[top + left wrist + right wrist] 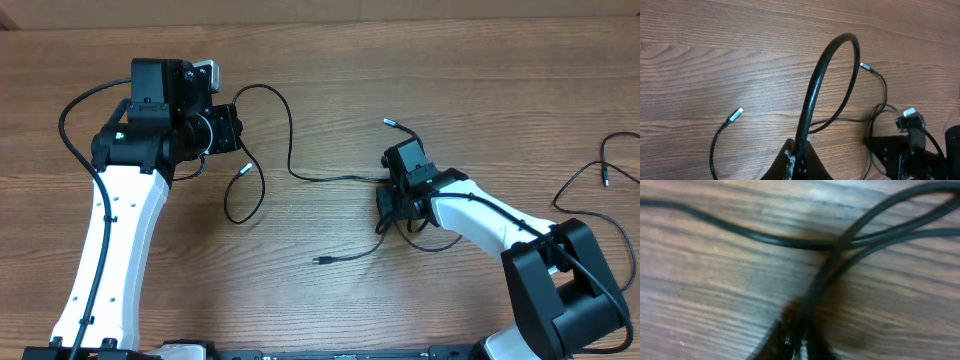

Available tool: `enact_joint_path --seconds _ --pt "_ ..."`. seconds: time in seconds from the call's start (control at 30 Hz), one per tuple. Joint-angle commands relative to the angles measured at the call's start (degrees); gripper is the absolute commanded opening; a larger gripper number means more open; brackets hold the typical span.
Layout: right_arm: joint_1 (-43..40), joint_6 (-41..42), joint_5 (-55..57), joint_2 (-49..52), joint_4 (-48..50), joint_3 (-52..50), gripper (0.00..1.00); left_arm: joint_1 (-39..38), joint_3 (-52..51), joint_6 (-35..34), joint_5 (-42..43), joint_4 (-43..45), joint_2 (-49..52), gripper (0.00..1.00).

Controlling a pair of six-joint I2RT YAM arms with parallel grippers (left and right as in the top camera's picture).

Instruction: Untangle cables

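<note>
The thin black cable runs into the heap of cables, so the left gripper will next pull it away from the right gripper, then toward the table's middle to release it.
The thin black cables (291, 150) lie on the wooden table. My left gripper (232, 122) is shut on one cable, which arcs up and over to the right, then runs to my right gripper (388, 208). In the left wrist view the jaws (799, 159) pinch this cable (815, 85) at its base. A silver-tipped plug (243, 170) ends a loop below the left gripper and also shows in the left wrist view (736, 116). My right gripper is low over a small bunch; in the blurred right wrist view its jaws (797, 342) are shut on several strands (820, 280).
Another plug end (388, 123) lies just beyond the right gripper, and a dark plug end (319, 261) lies toward the front middle. A separate black cable (603, 172) lies near the right edge. The thick arm cable (75, 110) loops at the left.
</note>
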Motion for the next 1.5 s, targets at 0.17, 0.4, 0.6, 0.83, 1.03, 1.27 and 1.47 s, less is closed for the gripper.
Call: enact_joint_path --seconds 0.17,0.4,0.6,0.83,1.03,1.27,1.47 --pt "-1.70 18.73 19.10 -0.48 -6.32 -0.11 0.04 0.55 0.74 0.92 -0.37 -0.11 0.24 0.04" --pt "-14.53 19.10 26.45 -5.03 -16.63 8.48 0.04 6.69 0.83 0.90 -6.25 -0.15 -0.61 0.04" --pt "-28.13 12.83 26.53 -5.97 -22.12 18.32 0.04 17.94 0.94 -1.55 -12.81 1.53 -1.77 0.04" --pt "-40.48 11.54 24.76 -5.97 -23.89 26.40 0.04 27.32 0.94 -6.19 4.22 1.84 -1.75 0.04" --pt "-44.50 9.75 24.09 -5.97 -24.13 31.61 0.04 22.08 0.92 -5.51 13.81 1.64 -1.75 0.04" --pt "-46.10 9.99 16.59 -5.95 -24.72 31.95 0.36 5.42 0.94 2.64 20.00 3.63 -1.75 0.04" --pt "-45.75 -3.61 -9.75 -5.95 -25.29 31.95 0.80 -6.71 0.92 5.42 32.63 16.31 -1.75 0.04"
